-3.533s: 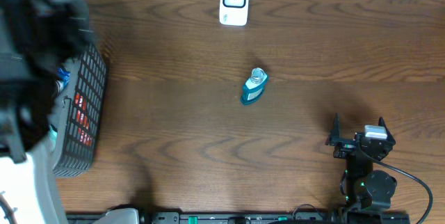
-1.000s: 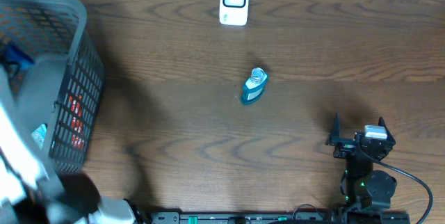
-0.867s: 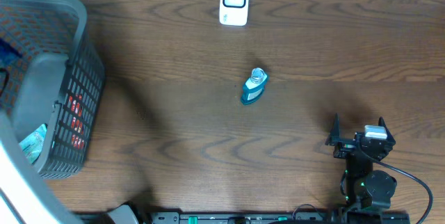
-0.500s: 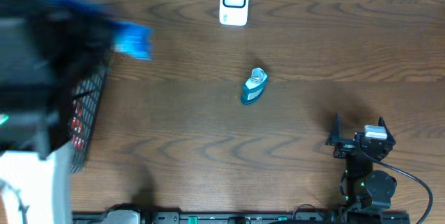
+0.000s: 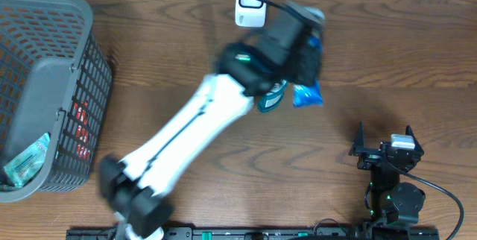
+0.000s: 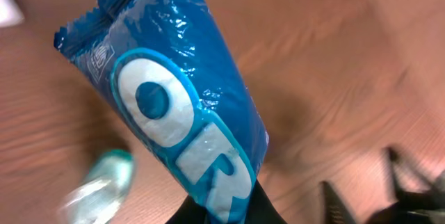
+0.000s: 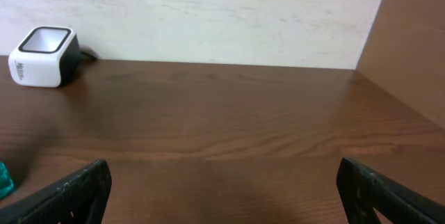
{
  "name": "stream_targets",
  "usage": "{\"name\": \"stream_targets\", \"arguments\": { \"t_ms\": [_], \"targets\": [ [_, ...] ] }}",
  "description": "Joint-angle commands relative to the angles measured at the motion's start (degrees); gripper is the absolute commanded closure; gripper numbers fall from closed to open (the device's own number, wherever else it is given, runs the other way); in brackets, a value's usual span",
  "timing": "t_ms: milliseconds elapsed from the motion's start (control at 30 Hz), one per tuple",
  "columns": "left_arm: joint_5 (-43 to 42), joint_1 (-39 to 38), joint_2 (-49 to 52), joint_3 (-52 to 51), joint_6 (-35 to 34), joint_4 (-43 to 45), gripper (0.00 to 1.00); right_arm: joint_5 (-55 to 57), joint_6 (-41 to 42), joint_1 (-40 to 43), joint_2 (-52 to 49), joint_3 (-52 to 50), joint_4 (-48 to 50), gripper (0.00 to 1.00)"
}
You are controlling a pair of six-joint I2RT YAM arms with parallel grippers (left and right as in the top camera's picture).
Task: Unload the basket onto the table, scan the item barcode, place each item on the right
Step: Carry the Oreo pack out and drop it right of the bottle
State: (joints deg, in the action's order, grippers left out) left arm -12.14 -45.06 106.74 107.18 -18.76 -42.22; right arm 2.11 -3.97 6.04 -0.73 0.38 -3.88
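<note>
I will lower my left gripper with the blue snack packet onto the clear wood beside the teal bottle and let go of the packet, since the tabletop [image 5: 313, 118] is bare there.
The item is a blue snack packet [image 6: 181, 120] with white lettering, and my left gripper [image 6: 222, 213] is shut on its lower end. In the overhead view the left arm reaches across the table, and the packet [image 5: 307, 95] hangs from the left gripper [image 5: 304, 76] right of centre. The white barcode scanner [image 5: 251, 1] stands at the back edge, left of the packet and some way behind it. My right gripper [image 5: 384, 137] rests open at the front right with nothing between its fingers [image 7: 76, 189]. From there the scanner [image 7: 42, 56] shows at the far left.
A teal bottle [image 5: 270, 103] lies mid-table, partly under the left arm, and shows blurred beside the packet [image 6: 97, 189]. A grey mesh basket [image 5: 74, 16] holding a teal packet fills the left side. A brown wall [image 7: 410, 57] bounds the right.
The left arm has lifted out of the basket and swung right across the table, carrying the blue packet to a spot right of the bottle. The right arm has not moved.
</note>
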Motion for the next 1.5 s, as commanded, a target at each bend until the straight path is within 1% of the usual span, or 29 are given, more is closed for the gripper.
{"name": "stream_targets", "arguments": {
  "t_ms": [0, 200, 400, 433, 500, 567, 633, 733, 833, 933, 1100, 1133, 1200, 1267, 1333, 1400, 1467],
  "targets": [
    [-0.02, -2.69, 5.97, -0.24, 6.29, 1.51, 0.92, 0.15, 0.52, 0.35, 0.24, -0.07, -0.20, 0.01],
    [2.29, -4.87, 16.46, -0.24, 6.23, 3.72, 0.92, 0.15, 0.52, 0.35, 0.24, -0.07, -0.20, 0.01],
    [2.29, -5.40, 22.60, -0.24, 5.84, 3.89, 0.92, 0.15, 0.52, 0.35, 0.24, -0.07, -0.22, 0.01],
    [2.27, -5.40, 22.88, -0.24, 5.79, 3.87, 0.89, 0.15, 0.52, 0.35, 0.24, -0.07, -0.20, 0.01],
    [2.27, -5.51, 22.95, -0.24, 5.81, 3.76, 0.62, 0.15, 0.52, 0.35, 0.24, -0.07, -0.20, 0.01],
    [2.27, -5.55, 22.40, 0.04, 5.84, 3.69, 0.43, 0.15, 0.52, 0.35, 0.24, -0.07, -0.20, 0.01],
    [2.27, -5.55, 21.29, 1.14, 5.88, 2.71, 0.32, 0.15, 0.52, 0.35, 0.24, -0.07, -0.20, 0.01],
    [2.27, -5.55, 17.42, 3.93, 6.27, -0.11, 0.25, 0.15, 0.52, 0.35, 0.24, -0.07, -0.20, 0.01],
    [2.29, -5.53, 12.94, 5.79, 6.40, -1.68, 0.24, 0.15, 0.52, 0.35, 0.24, -0.07, -0.20, 0.01],
    [2.29, -5.55, 7.54, 7.74, 8.55, -2.54, 0.22, 0.15, 0.52, 0.35, 0.24, -0.07, -0.22, 0.01],
    [2.56, -5.03, -4.57, 8.09, 16.83, -3.61, 0.22, 0.15, 0.52, 0.35, 0.24, -0.07, -0.20, 0.01],
    [4.48, -4.61, -7.32, 8.09, 18.05, -4.46, 0.22, 0.15, 0.52, 0.35, 0.24, -0.07, -0.20, 0.01],
    [13.90, -2.95, -12.07, 8.09, 18.05, -5.90, 0.22, 0.15, 0.52, 0.35, 0.24, -0.07, -0.20, 0.01],
    [25.11, 0.39, -16.48, 8.09, 15.80, -7.54, 0.22, 0.15, 0.52, 0.35, 0.24, -0.07, -0.20, 0.01],
    [31.63, 6.21, -20.65, 8.09, 11.30, -9.84, 0.22, 0.15, 0.52, 0.35, 0.24, -0.07, -0.20, 0.01],
    [32.37, 14.27, -24.20, 8.09, 6.03, -12.66, 0.22, 0.15, 0.52, 0.35, 0.24, -0.07, -0.20, 0.01],
    [32.35, 24.87, -27.10, 8.09, -1.57, -16.37, 0.22, 0.15, 0.52, 0.35, 0.24, -0.07, -0.22, 0.01]
  ]
}}
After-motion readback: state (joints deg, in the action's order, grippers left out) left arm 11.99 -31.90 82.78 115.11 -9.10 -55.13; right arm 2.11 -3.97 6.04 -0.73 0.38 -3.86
